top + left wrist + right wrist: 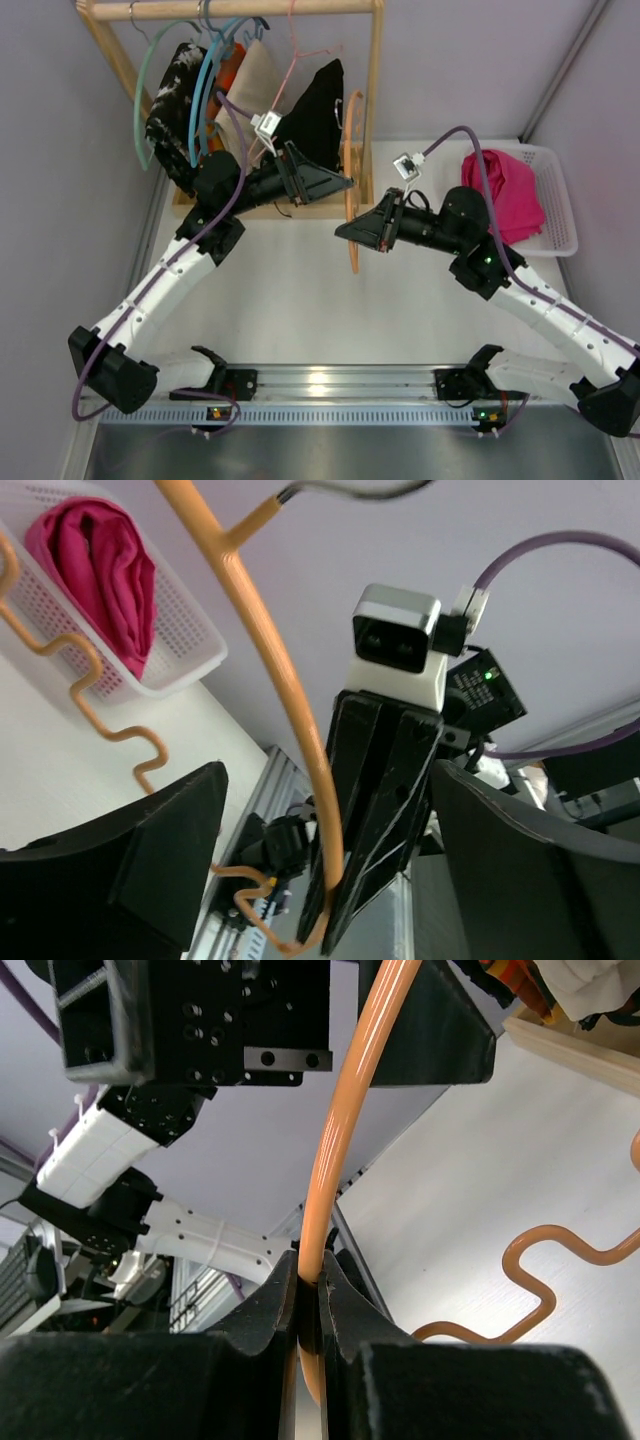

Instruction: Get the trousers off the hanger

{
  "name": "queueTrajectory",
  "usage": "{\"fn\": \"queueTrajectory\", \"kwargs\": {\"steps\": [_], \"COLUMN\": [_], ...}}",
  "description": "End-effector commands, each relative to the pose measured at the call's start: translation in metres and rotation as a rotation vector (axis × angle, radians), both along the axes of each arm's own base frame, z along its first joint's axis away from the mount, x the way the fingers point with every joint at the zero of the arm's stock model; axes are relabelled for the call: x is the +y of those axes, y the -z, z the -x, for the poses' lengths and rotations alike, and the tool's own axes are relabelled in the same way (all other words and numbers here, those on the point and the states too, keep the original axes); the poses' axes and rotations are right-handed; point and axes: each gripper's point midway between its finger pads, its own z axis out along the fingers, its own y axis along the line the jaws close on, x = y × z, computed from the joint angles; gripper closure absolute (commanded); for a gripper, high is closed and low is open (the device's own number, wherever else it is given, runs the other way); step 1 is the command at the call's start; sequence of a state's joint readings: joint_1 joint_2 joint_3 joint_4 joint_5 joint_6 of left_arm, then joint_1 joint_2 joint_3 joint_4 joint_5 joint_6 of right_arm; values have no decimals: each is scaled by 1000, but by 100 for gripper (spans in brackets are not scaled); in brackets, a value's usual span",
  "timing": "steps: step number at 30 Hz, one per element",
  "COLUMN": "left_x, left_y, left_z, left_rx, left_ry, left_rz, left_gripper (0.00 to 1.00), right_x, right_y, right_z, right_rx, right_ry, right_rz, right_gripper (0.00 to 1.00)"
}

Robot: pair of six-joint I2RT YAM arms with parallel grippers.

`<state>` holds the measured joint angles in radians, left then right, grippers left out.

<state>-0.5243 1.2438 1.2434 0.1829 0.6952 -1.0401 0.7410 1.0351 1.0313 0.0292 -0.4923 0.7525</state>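
My right gripper carries the orange hanger (352, 190), which is bare, outward onto the bar at the rack's right end by the black trousers next. It releases the hanger there.
A bare orange hanger (352, 190) hangs upright in front of the rack. My right gripper (352, 232) is shut on its lower arm, as the right wrist view (308, 1285) shows. My left gripper (345, 183) is open, its jaws either side of the hanger's upper arm (290, 680) without touching it. The magenta-pink trousers (505, 190) lie folded in the white basket (560, 215) at the right; they also show in the left wrist view (100, 570). The black trousers (320, 115) hang on the wooden rack behind my left gripper.
The wooden rack (375, 60) stands at the back with several hangers and garments: teal (145, 100) and blue (205, 95) hangers, a black-and-white garment (175, 95), a beige one (250, 75). Walls close in on both sides.
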Motion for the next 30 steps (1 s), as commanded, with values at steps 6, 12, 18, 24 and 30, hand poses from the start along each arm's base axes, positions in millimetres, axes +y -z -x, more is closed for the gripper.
{"fn": "queueTrajectory", "kwargs": {"steps": [6,12,18,24,30], "left_x": [37,56,69,74,78], "left_y": [3,9,13,11,9], "left_z": [22,25,31,35,36], "left_rx": [-205,-244,-260,-287,-292], "left_ry": [-44,-92,-113,-129,-149], "left_rz": [-81,-136,-177,-198,-194], "left_gripper": [1,1,1,1,1], "right_x": [-11,-8,-12,-10,1], "right_y": [-95,-117,-154,-175,-176], "right_z": [15,-2,-39,-71,-101], "right_rx": [-144,-115,-169,-147,-84], "right_ry": [-48,-43,-24,-41,-64], "right_rz": [-232,-297,-370,-386,-375], "right_gripper": [100,100,100,100,100]}}
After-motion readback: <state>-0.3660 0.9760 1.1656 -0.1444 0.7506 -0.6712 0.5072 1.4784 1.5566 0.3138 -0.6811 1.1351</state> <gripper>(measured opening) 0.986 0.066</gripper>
